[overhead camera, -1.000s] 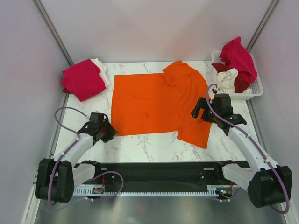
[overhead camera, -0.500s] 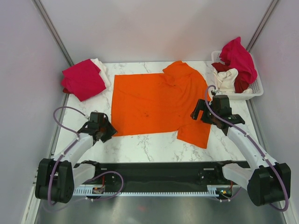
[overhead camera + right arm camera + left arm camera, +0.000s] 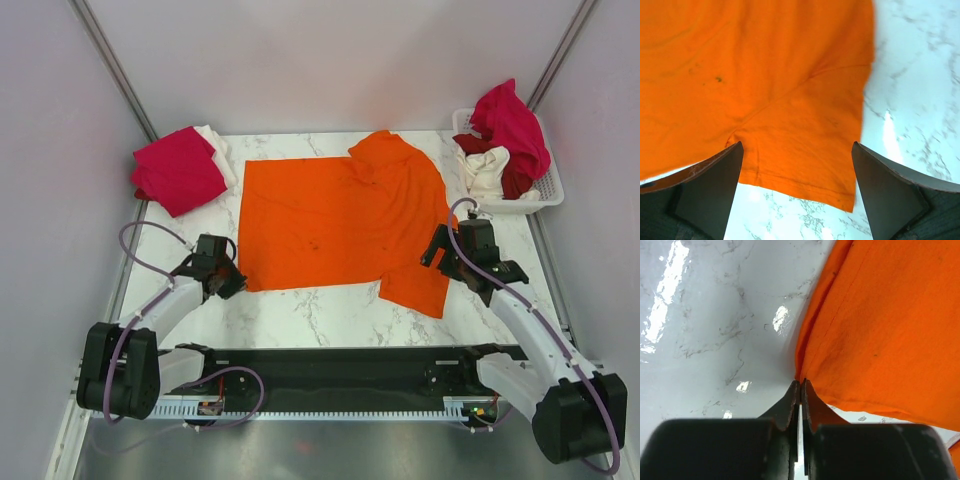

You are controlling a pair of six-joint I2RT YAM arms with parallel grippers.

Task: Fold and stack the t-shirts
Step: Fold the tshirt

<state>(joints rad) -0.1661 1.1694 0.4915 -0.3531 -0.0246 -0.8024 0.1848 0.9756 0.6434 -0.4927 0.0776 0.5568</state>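
My right gripper should move back and down and bring its open fingers around the sleeve's near corner [image 3: 438, 313] [image 3: 849, 206], because that corner is below it and back toward the base.
A bright orange t-shirt [image 3: 330, 220] lies spread flat on the marble table, with one sleeve hanging toward the near right. My left gripper [image 3: 230, 280] is at the shirt's near-left corner. In the left wrist view its jaws are closed, and the tips [image 3: 800, 383] pinch the corner of the orange cloth [image 3: 880, 325]. My right gripper [image 3: 440, 250] is open above the near-right sleeve. In the right wrist view [image 3: 797, 150] the orange sleeve [image 3: 800, 150] lies between the wide-apart fingers, and nothing is held.
A folded crimson-pink shirt [image 3: 178, 170] lies on a white one [image 3: 215, 140] at the far left. A white slotted basket [image 3: 548, 190] at the far right holds crimson-pink [image 3: 512, 120], cream [image 3: 485, 168] and dark red [image 3: 517, 180] shirts. Grey walls stand on both sides.
My right gripper has moved slightly right and toward the near edge, over the sleeve. My left gripper has edged closer to the shirt's corner. The shirt has not visibly moved.
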